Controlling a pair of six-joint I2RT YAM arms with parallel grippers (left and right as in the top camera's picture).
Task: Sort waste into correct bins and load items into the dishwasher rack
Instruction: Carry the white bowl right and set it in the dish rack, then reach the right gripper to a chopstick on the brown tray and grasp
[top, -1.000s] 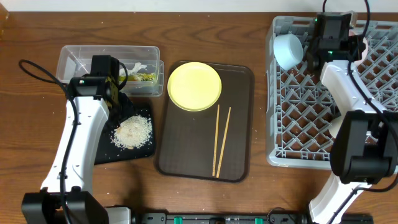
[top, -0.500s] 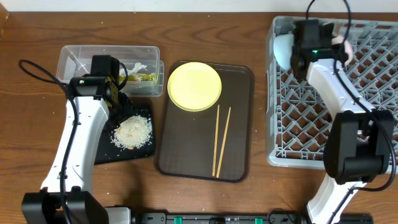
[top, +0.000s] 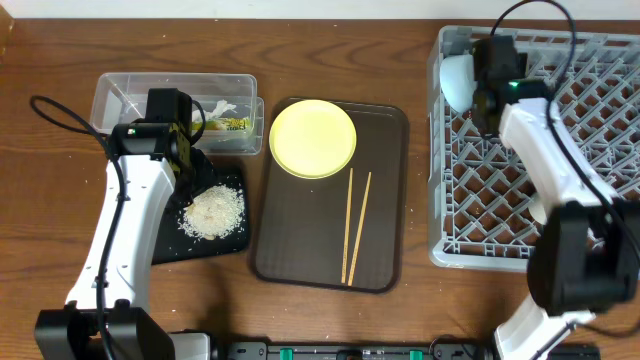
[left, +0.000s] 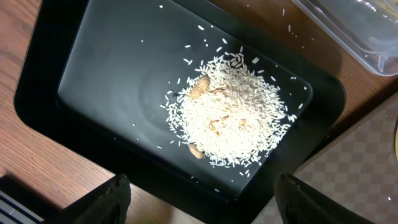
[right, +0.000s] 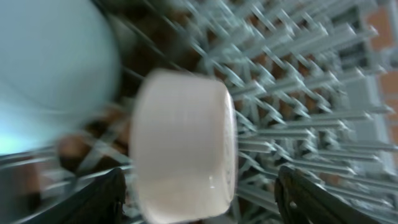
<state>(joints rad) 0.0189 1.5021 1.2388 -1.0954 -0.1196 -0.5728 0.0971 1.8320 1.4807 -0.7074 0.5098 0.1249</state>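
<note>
My right gripper should next rise off the racked cup, swing back over the brown tray and lower onto the rack-side chopstick's far end (top: 367, 182).
In the right wrist view the small white cup (right: 183, 143) lies on its side on the grey dishwasher rack (right: 298, 81). My right gripper (right: 199, 190) is open around it, with a gap on each side. The light blue bowl (right: 50, 56) stands just beside it, in the rack's far left corner (top: 457, 80). A white bowl (top: 538, 207) shows partly beside the right arm. My left gripper (left: 202, 186) hangs open over the far edge of the black tray (left: 112, 74), which holds the rice pile (left: 230, 118). The yellow plate (top: 312, 138) and two chopsticks (top: 355, 225) lie on the brown tray (top: 385, 200).
The clear tub (top: 130, 95) at the far left holds the snack wrapper (top: 232, 124) and a white scrap (top: 218, 107). The rack (top: 600, 200) fills the right side of the table. Bare wood lies between the brown tray and the rack.
My right gripper has moved left along the rack's far side to the blue bowl. Its jaws have opened off the cup. The left arm has not moved.
</note>
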